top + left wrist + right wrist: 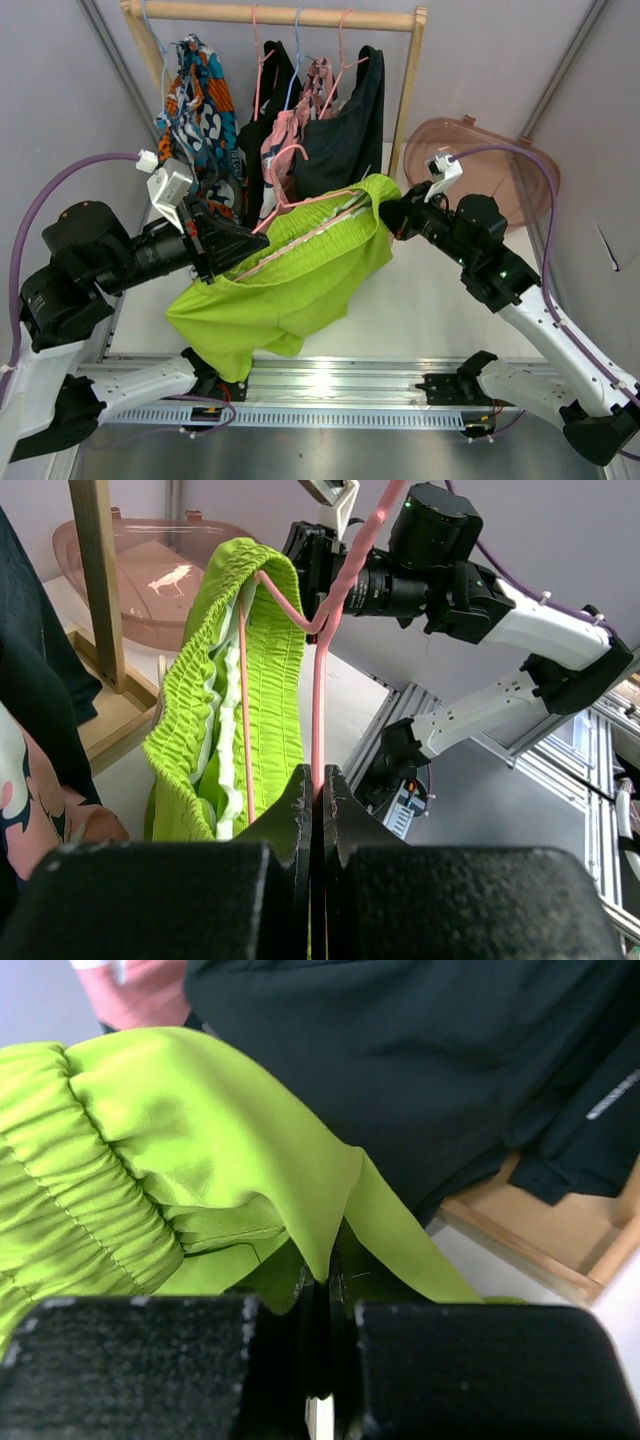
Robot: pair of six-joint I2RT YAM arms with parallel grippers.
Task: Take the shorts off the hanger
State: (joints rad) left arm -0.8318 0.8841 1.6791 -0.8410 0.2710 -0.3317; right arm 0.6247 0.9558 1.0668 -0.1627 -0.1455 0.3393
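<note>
My right gripper holds the lime green shorts (290, 275) and next needs to pull them off the hanger. It should then carry them outward over the brown translucent tub (487, 173) and let them go, because the tub is empty.
The lime green shorts (290, 275) hang in the air between my two grippers, with their waistband still over a pink wire hanger (312, 228). My left gripper (250, 243) is shut on the hanger's pink wire (320, 710), as the left wrist view (320, 780) shows. My right gripper (386, 212) is shut on a fold of the lime green shorts (150, 1150) at the waistband's right end, pinched between its jaws (328, 1275). The other shorts hang on the rack behind: multicolour print (195, 100), dark charcoal (262, 120), pink print (300, 125), black (352, 120).
A wooden clothes rack (280, 14) stands at the back, with a post (412, 90) at its right end. A brown translucent tub (500, 160) lies at the back right. The black shorts (400, 1050) are close behind my right gripper.
</note>
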